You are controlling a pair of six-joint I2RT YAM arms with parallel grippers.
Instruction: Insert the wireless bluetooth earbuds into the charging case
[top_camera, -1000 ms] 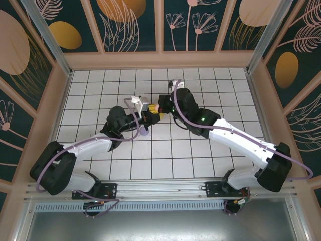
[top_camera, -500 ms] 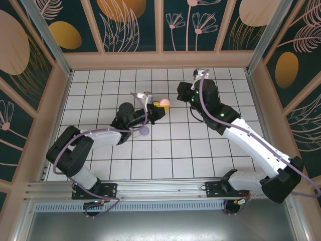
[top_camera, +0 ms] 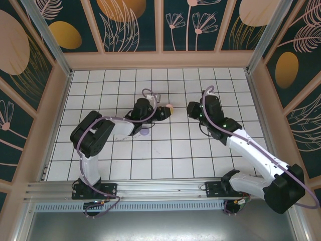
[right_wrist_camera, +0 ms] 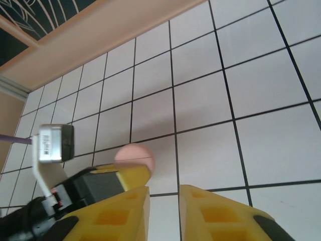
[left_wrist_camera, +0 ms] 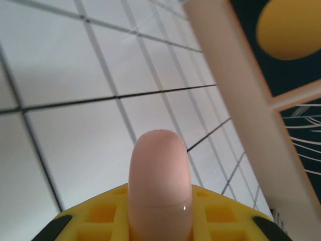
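The pale pink charging case (top_camera: 169, 108) needs to go down onto the bare white tiles below it, and my left gripper needs to let go of it there, since that middle patch of the tiles is clear.
A pale pink charging case (left_wrist_camera: 159, 183), pill-shaped with its lid seam closed, sticks out between the yellow fingers of my left gripper (left_wrist_camera: 160, 213), which is shut on it. From above, the case (top_camera: 169, 108) hangs over the middle of the tiled floor at the tip of the left gripper (top_camera: 163, 111). My right gripper (top_camera: 192, 110) stands a short way to its right, apart from it. Its yellow fingers (right_wrist_camera: 220, 213) are slightly parted around nothing, and the right gripper (right_wrist_camera: 163, 203) looks at the pink case (right_wrist_camera: 134, 154). The earbuds are out of view.
A small light purple round object (top_camera: 144, 132) lies on the white tiles under the left forearm. Wooden walls (top_camera: 160, 60) ring the floor; the far wall (right_wrist_camera: 100, 45) runs across the right wrist view.
The right gripper has drawn back to the right from the pink case and parted its fingers slightly. The left arm has folded back while still holding the case, now slightly further right.
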